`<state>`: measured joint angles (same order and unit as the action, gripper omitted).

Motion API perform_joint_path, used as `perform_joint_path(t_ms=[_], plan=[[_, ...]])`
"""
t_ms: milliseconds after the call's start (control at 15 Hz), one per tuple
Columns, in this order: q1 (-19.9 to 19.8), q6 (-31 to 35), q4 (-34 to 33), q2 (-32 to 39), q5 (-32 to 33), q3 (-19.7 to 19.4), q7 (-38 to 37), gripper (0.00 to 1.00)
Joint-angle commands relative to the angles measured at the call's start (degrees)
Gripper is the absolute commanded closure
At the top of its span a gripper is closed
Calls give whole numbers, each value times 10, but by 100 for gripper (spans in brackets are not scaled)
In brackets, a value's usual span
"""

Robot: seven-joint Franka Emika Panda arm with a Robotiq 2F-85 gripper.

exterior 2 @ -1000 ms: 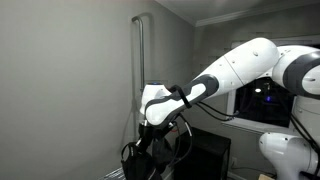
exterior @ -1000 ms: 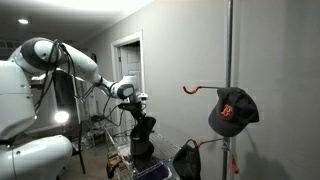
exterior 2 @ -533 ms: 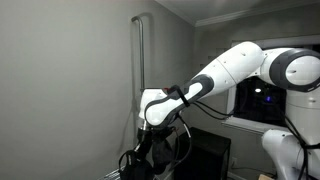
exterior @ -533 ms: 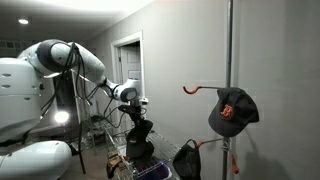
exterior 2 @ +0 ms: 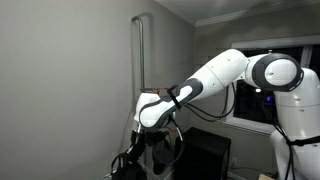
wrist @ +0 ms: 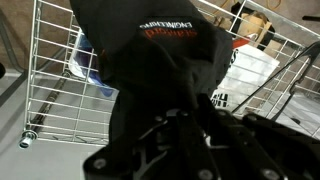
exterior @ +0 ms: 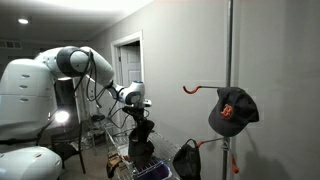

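My gripper stays above the wire basket next, shifts only slightly and opens to release the black cloth, since it already hangs over the wires.
My gripper [exterior: 138, 110] is shut on a black cap [exterior: 142, 135] that hangs limp below it, seen in both exterior views. In the wrist view the black cap [wrist: 150, 55] with orange lettering fills the middle, and the gripper [wrist: 185, 118] pinches its cloth between dark fingers. Under the cap lies a wire basket [wrist: 50, 95]. In an exterior view the gripper [exterior 2: 152, 126] and the dangling cap [exterior 2: 138, 160] sit close beside a metal pole [exterior 2: 139, 60].
A tall pole stand [exterior: 229, 50] carries an orange hook [exterior: 190, 89], a dark cap with a red logo [exterior: 232, 110] and another black cap [exterior: 186, 160] lower down. White packets [wrist: 245, 75] and a blue item [wrist: 88, 62] lie in the basket. A doorway [exterior: 127, 60] is behind.
The arm's upper links have swung round. The gripper, still shut on the black cap, has sunk slightly.
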<state>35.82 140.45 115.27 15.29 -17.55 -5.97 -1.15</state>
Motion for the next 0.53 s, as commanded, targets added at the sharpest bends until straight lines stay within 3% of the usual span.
perform_joint_path(t_ms=[0,133,200,267,467], plan=[[-91,20,-29,31,34,88,-5,94],[-121,22,-38,44,63,115,-9,94],[-130,21,-42,48,76,122,-13,60],[-139,23,-43,50,85,130,-13,59],[-157,27,-46,53,102,143,-13,42]])
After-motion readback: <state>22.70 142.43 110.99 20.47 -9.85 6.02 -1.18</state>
